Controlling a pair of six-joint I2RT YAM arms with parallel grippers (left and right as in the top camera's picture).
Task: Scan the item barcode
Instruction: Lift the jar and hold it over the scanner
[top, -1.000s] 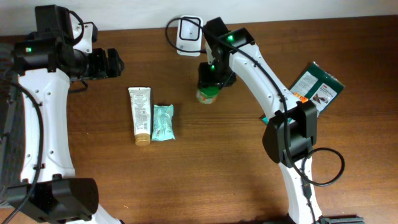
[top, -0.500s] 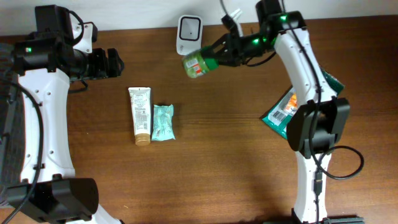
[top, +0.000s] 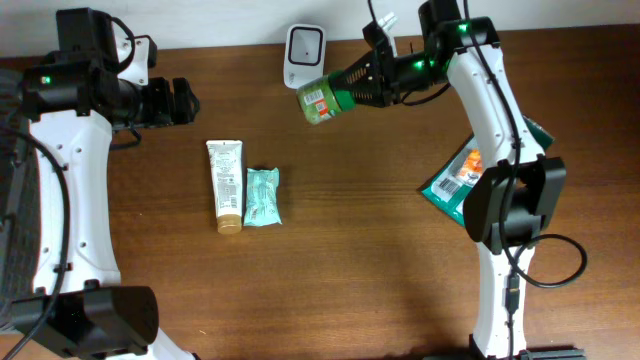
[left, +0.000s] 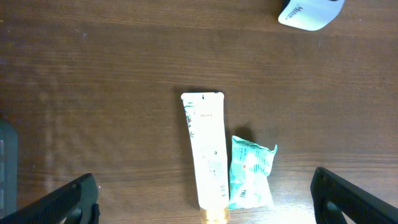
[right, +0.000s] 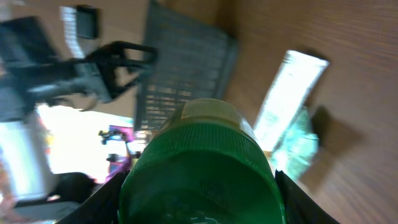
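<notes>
My right gripper turns at the scanner (top: 304, 51) next. It then lowers and releases the jar beside the green package, as that package lies to its right in the overhead view.
My right gripper (top: 348, 90) is shut on a green-lidded jar (top: 318, 101), held on its side in the air just in front of the white scanner (top: 304, 51). A barcode label on the jar faces up in the overhead view. In the right wrist view the green lid (right: 202, 165) fills the space between both fingers (right: 102, 202). My left gripper (top: 186, 102) hangs open at the far left, above a white tube (left: 205, 152) and a teal packet (left: 251, 179), holding nothing.
The white tube (top: 226, 185) and teal packet (top: 263, 195) lie side by side left of centre. A green printed package (top: 458, 180) lies at the right, partly under the right arm. A dark basket (right: 180, 68) shows in the right wrist view.
The jar stood on the table under the right gripper a second ago; it is now lifted, tipped on its side and held near the scanner. The left arm has not moved.
</notes>
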